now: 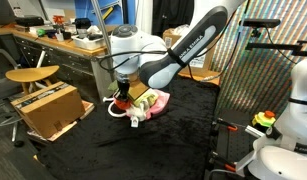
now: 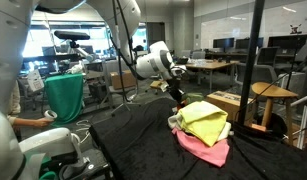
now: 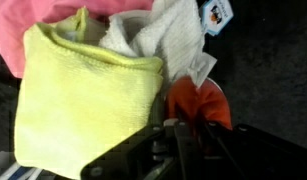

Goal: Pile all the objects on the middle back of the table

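Observation:
The small orange-red object hangs just beside the pile, so my gripper should next bring it down toward the white cloth and then let go of it there.
A pile of cloths lies on the black table [image 1: 173, 140]: a yellow cloth [image 3: 83, 95] on top, a pink cloth [image 3: 33, 30] under it and a white cloth [image 3: 163, 35] beside them. The pile shows in both exterior views [image 1: 151, 100] [image 2: 205, 122]. My gripper [image 3: 185, 128] is at the edge of the pile, shut on a small orange-red object [image 3: 200, 105]. In an exterior view the gripper [image 1: 123, 95] holds this object [image 1: 123, 101] low over the table, next to the pile. It also shows in an exterior view [image 2: 179, 98].
A closed cardboard box [image 1: 48, 108] and a wooden stool [image 1: 33, 73] stand beside the table. A black stand [image 2: 255, 60], another stool [image 2: 270, 95] and a green cloth [image 2: 63, 95] are near. A white machine [image 1: 293, 100] stands at one side.

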Controlling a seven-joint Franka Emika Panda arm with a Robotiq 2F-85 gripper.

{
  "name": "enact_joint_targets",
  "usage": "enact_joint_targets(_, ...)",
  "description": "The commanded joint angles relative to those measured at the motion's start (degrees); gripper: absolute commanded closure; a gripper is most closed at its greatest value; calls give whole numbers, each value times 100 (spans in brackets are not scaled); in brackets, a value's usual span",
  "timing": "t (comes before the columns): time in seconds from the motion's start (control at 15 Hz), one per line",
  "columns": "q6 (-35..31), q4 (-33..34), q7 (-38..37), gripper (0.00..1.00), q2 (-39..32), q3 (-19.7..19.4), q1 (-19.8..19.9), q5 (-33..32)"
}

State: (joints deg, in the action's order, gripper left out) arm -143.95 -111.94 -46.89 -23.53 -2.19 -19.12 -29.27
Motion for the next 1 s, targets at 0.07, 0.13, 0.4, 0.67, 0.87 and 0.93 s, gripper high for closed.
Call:
enact_joint_targets(0.07, 21, 422, -116, 97, -337, -263, -4, -72)
enact_joint_targets(0.13, 29, 443, -104, 97, -370, -286, -10, -55)
enact_joint_targets(0.4, 22, 511, -36, 97, -535, -266, -11, 82)
enact_joint_targets(0.67, 32, 501, 3, 97, -703, -241, -32, 173)
enact_joint_targets(0.87, 61, 514, 11, 97, -833, -294, -13, 205)
enact_joint_targets(0.93, 69, 520, 18, 97, -879, -316, 15, 235)
